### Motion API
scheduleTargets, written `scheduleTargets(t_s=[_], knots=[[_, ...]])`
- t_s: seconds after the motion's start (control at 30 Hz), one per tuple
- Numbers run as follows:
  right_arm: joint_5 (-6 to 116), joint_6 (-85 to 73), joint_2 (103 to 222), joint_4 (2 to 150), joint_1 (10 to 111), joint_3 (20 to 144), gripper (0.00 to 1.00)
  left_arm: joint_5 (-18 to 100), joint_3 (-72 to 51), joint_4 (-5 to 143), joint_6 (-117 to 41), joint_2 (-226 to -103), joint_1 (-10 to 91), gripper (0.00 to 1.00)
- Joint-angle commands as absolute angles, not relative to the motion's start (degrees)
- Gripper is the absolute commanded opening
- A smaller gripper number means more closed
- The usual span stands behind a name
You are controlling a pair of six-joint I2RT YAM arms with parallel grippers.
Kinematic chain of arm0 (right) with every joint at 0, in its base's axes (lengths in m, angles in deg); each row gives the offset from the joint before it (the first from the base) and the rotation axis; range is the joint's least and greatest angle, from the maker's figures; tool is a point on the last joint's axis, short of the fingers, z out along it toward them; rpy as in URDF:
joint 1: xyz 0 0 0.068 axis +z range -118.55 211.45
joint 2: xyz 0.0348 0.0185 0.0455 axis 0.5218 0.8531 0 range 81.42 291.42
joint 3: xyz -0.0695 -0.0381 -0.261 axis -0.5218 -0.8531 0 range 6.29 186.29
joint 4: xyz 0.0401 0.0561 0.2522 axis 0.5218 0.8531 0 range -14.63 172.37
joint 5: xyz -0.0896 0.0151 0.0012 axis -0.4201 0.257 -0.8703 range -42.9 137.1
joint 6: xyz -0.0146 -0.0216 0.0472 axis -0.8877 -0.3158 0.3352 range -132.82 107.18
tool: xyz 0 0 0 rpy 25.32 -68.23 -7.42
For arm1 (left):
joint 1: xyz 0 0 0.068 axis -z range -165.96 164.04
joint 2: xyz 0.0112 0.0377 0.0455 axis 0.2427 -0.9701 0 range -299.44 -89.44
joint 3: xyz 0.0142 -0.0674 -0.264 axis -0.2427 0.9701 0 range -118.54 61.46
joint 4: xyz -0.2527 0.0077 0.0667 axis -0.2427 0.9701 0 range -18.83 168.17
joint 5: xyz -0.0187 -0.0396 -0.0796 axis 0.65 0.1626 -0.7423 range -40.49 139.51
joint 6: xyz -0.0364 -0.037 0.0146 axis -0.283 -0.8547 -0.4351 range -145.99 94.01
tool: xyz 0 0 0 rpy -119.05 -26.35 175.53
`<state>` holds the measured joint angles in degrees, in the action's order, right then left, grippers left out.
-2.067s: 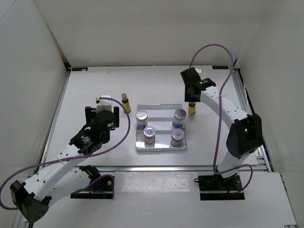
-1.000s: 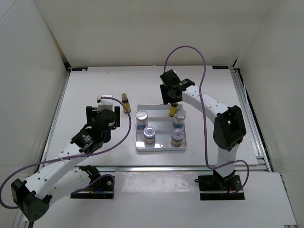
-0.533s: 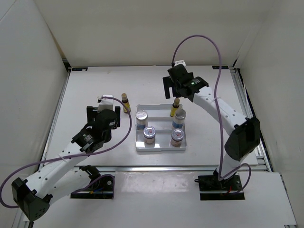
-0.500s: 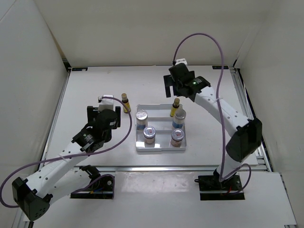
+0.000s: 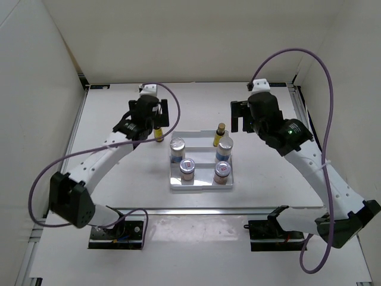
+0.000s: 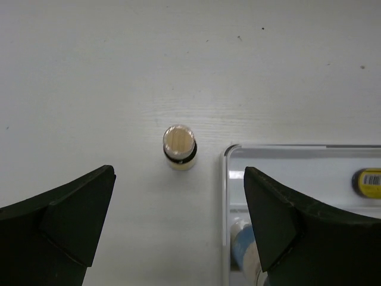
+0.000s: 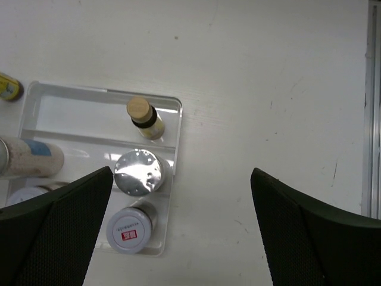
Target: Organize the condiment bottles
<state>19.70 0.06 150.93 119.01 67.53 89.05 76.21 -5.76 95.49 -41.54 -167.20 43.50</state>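
Observation:
I should lower my left gripper next until its open fingers are on both sides of the tan cap, because the slim yellow bottle [image 5: 158,133] is standing upright outside the tray.
A slim yellow bottle [image 6: 179,146] with a tan cap stands on the table just left of the silvery tray [image 5: 201,186]. My left gripper [image 6: 178,235] hangs open above it; in the top view this gripper [image 5: 153,122] hides only the top of that bottle [image 5: 158,133]. Inside the tray stand a second yellow bottle [image 7: 143,116], two silver-lidded jars [image 5: 178,146] [image 7: 138,173] and two short jars with red-marked lids [image 5: 187,168] [image 7: 128,229]. My right gripper [image 7: 181,235] is open and empty over bare table, right of the tray [image 7: 172,149].
White walls enclose the white table on the far, left and right sides. A metal rail [image 7: 374,107] runs along the table's right edge. The arm bases [image 5: 116,232] sit at the near edge.
My right gripper opened, left the yellow bottle standing in the tray's far right part and drew back to the right. My left arm swung forward over the other yellow bottle.

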Motion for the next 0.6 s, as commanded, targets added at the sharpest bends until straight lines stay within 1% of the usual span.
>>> scheduleTargets(t_s=[0.0, 0.07, 0.13, 0.3, 0.4, 0.47, 0.57], knots=[[24.0, 0.9, 148.8, 121.4, 67.3, 84.8, 1.0, 68.5, -11.2, 93.2, -41.1, -172.4, 40.9, 1.0], [27.8, 0.4, 146.2, 120.1, 67.3, 81.3, 1.0, 67.2, -12.6, 93.1, -41.1, -176.2, 39.9, 1.0], [28.5, 0.4, 145.1, 120.1, 67.3, 79.9, 1.0, 66.6, -13.4, 92.4, -41.1, -178.4, 39.1, 1.0], [30.2, -0.8, 142.1, 120.1, 67.3, 77.4, 1.0, 66.0, -12.9, 90.4, -42.4, -180.2, 37.9, 1.0], [31.4, -1.9, 140.6, 119.6, 67.3, 76.2, 1.0, 66.6, -10.3, 86.7, -42.4, -180.8, 37.9, 1.0], [31.4, -1.9, 139.3, 119.6, 67.3, 75.6, 1.0, 67.1, -6.4, 83.5, -43.0, -180.2, 37.9, 1.0], [31.4, -1.9, 138.6, 119.6, 67.3, 75.6, 1.0, 67.8, 0.1, 74.1, -43.0, -178.6, 37.9, 1.0]])
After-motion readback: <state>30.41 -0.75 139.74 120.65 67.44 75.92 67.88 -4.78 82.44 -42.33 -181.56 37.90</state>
